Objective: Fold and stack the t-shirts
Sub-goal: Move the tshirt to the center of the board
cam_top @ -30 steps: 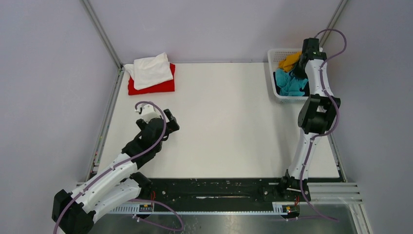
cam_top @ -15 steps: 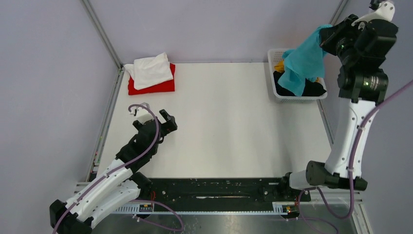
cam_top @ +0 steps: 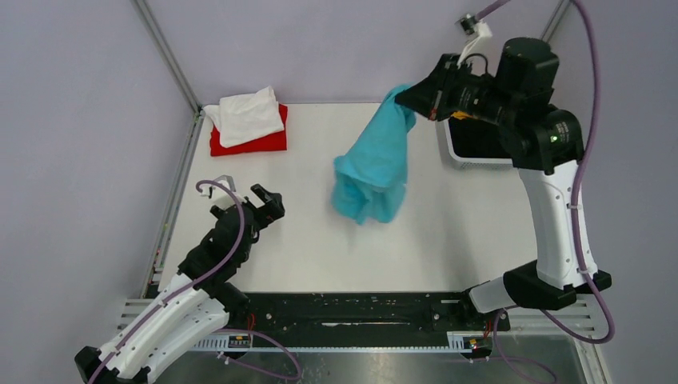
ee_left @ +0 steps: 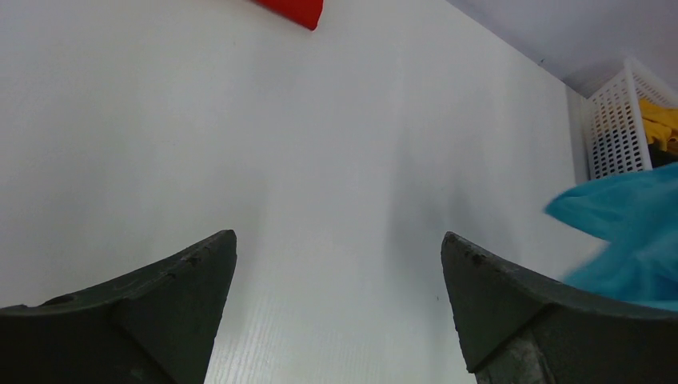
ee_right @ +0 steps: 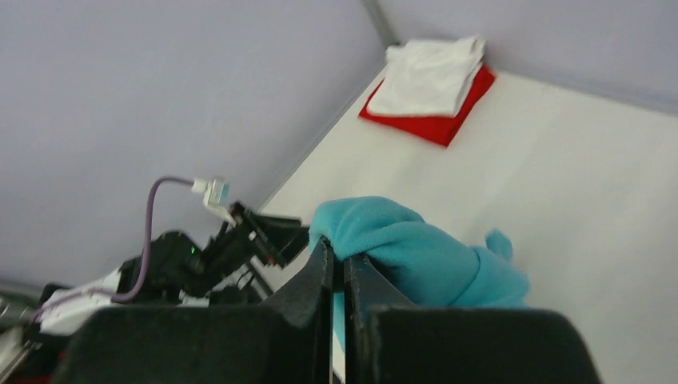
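Observation:
The right gripper lowers the turquoise t-shirt (cam_top: 372, 168) next and draws it back over the empty middle of the table.
My right gripper (cam_top: 408, 94) is shut on the turquoise t-shirt (cam_top: 372, 168) and holds it high above the table's middle; the shirt hangs down in a bunch. It also shows in the right wrist view (ee_right: 416, 252), pinched between the fingers, and at the right edge of the left wrist view (ee_left: 632, 240). A folded white t-shirt (cam_top: 244, 114) lies on a folded red t-shirt (cam_top: 256, 142) at the far left corner. A bit of the mustard yellow t-shirt (ee_left: 660, 120) shows in the basket. My left gripper (cam_top: 268, 204) is open and empty over the table's left side.
The white mesh basket (cam_top: 449, 144) stands at the far right, mostly hidden behind my right arm. Metal frame posts rise at the far corners. A black rail (cam_top: 360, 308) runs along the near edge.
My right arm has lifted the turquoise t-shirt out of the basket and swung it left over the table's middle. My left gripper has drawn back slightly toward the near left.

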You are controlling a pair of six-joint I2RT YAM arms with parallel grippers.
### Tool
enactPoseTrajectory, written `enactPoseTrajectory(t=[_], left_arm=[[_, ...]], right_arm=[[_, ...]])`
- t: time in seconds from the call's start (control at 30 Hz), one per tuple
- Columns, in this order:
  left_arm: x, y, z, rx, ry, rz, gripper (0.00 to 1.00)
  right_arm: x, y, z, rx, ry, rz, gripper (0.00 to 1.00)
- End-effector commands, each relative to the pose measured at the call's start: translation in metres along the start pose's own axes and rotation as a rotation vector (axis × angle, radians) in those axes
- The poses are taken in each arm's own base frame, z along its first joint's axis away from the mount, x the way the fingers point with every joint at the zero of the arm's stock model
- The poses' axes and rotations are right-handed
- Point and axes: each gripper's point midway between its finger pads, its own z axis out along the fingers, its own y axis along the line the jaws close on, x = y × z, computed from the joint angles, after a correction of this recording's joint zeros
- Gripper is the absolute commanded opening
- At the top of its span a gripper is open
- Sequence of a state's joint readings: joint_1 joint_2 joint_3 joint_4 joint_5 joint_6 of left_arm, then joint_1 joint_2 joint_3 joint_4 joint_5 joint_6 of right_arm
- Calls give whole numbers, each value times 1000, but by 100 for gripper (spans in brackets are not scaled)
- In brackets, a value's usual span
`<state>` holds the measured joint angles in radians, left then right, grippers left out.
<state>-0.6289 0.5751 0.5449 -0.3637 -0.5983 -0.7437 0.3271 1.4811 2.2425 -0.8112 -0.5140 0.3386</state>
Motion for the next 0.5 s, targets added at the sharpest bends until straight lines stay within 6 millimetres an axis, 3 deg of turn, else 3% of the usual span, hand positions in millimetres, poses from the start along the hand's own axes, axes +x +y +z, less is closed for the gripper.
enactPoseTrajectory(t=[0.0, 0.07, 0.13, 0.2, 0.33, 0.37, 0.47], left_arm=[[-8, 6, -9, -19, -24, -72, 99], [-9, 9, -12, -29, -21, -96, 99], [-9, 12, -15, -40, -18, -110, 99], [-7, 12, -17, -36, -9, -114, 99], [5, 4, -16, 2, 50, -106, 99], [11, 2, -15, 13, 76, -98, 99], [37, -7, -11, 58, 186, -52, 99]], right_arm=[[28, 29, -12, -91, 40, 23, 0], [56, 11, -12, -32, 54, 86, 0], [100, -24, -4, 59, 55, 163, 0], [146, -60, -4, 181, 79, 227, 5], [248, -151, -10, 517, 209, 351, 16], [268, -172, -14, 596, 251, 387, 21], [305, -220, -35, 801, 364, 416, 68]])
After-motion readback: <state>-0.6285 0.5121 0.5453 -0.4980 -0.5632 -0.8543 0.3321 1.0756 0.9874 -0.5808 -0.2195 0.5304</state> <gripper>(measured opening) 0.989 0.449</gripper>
